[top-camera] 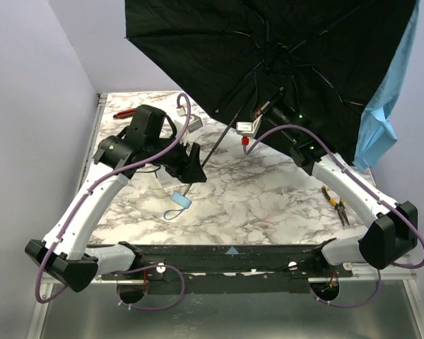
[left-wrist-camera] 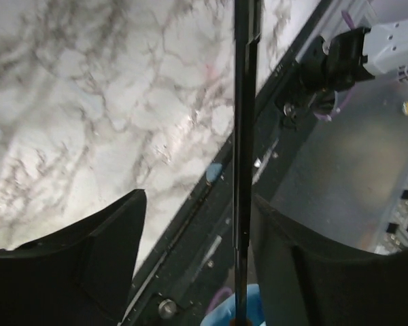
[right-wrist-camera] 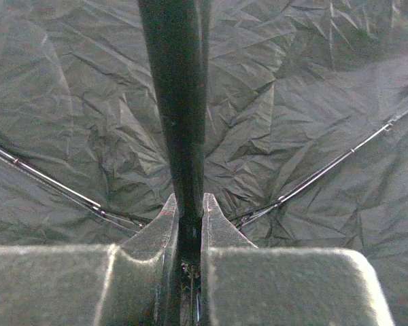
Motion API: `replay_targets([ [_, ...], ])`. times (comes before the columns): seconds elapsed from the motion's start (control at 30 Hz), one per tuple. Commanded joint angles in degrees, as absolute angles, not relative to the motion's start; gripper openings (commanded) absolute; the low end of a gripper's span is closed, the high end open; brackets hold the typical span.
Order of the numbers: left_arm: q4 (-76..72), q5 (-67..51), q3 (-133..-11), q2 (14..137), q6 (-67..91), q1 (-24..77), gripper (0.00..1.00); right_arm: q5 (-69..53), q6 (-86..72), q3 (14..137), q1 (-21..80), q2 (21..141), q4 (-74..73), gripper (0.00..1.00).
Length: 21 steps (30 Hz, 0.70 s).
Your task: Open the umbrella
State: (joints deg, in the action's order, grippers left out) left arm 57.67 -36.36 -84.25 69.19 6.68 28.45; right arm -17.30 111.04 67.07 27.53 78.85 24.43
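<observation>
I will push my right gripper outward along the umbrella's stem toward the middle of the canopy [top-camera: 271, 58] and let go of the stem there, as the umbrella's black bottom still has slack wrinkles.
The umbrella [top-camera: 283, 49] stands open over the table's far side, its black underside toward the camera and a sky-blue edge [top-camera: 381, 120] hanging at the right. Its thin black shaft [top-camera: 222, 138] slants down-left to the small blue handle [top-camera: 181, 201] with its loop just above the marble. My right gripper [top-camera: 272, 109] is shut on the shaft [right-wrist-camera: 177, 102] close under the canopy [right-wrist-camera: 313, 102]. My left gripper [top-camera: 193, 164] straddles the lower shaft [left-wrist-camera: 243, 136], jaws apart, with the shaft near the right finger [left-wrist-camera: 292, 258] and the handle [left-wrist-camera: 248, 309] below.
Yellow-handled pliers [top-camera: 337, 205] lie at the right of the marble table [top-camera: 268, 205]. A red-handled tool [top-camera: 125, 112] lies at the far left. A small white box [top-camera: 245, 127] and a red piece [top-camera: 245, 140] sit on my right arm's wrist. The black front rail [top-camera: 226, 258] runs along the near edge.
</observation>
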Motion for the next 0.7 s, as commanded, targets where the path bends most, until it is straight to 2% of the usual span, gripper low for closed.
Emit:
replay_targets([
  [0.0,63.69,-40.81,-82.52,69.49,2.99,28.73,0.56,-14.77,112.57,66.55,27.41,76.45,29.52,0.0],
  [0.2,69.08,-38.84,-78.84,67.91,-1.94,29.0,0.31,-12.04,112.71,67.15,26.61,77.55,29.4,0.0],
  [0.3,71.54,-38.02,-76.7,66.51,-3.95,29.41,0.23,-11.31,112.97,67.92,25.24,78.79,30.4,0.01],
  [0.67,74.45,-34.03,-73.58,65.07,-7.81,30.58,0.11,-13.89,112.53,69.96,15.66,84.14,36.55,0.06],
])
